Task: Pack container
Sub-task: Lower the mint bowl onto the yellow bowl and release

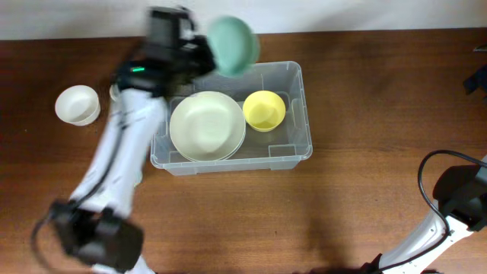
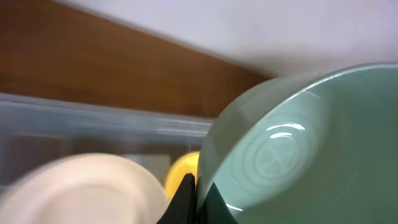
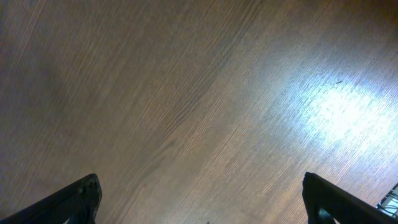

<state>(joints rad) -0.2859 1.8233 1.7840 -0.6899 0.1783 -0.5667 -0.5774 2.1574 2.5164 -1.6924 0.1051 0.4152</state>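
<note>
The empty yellow bowl lies below my left gripper, to its right in the overhead view: I should move that way, lower the green bowl into it and release.
The container is a large clear plastic bin at the table's middle. It holds a pale cream plate on the left and a small yellow bowl on the right. My left gripper is shut on the rim of a pale green bowl, held tilted above the bin's back edge. In the left wrist view the green bowl fills the right side, pinched by the fingers, with the plate and yellow bowl below. My right gripper is open over bare table.
A white bowl stands at the left of the table, with another pale object partly hidden behind my left arm. The right arm's base and cable sit at the right edge.
</note>
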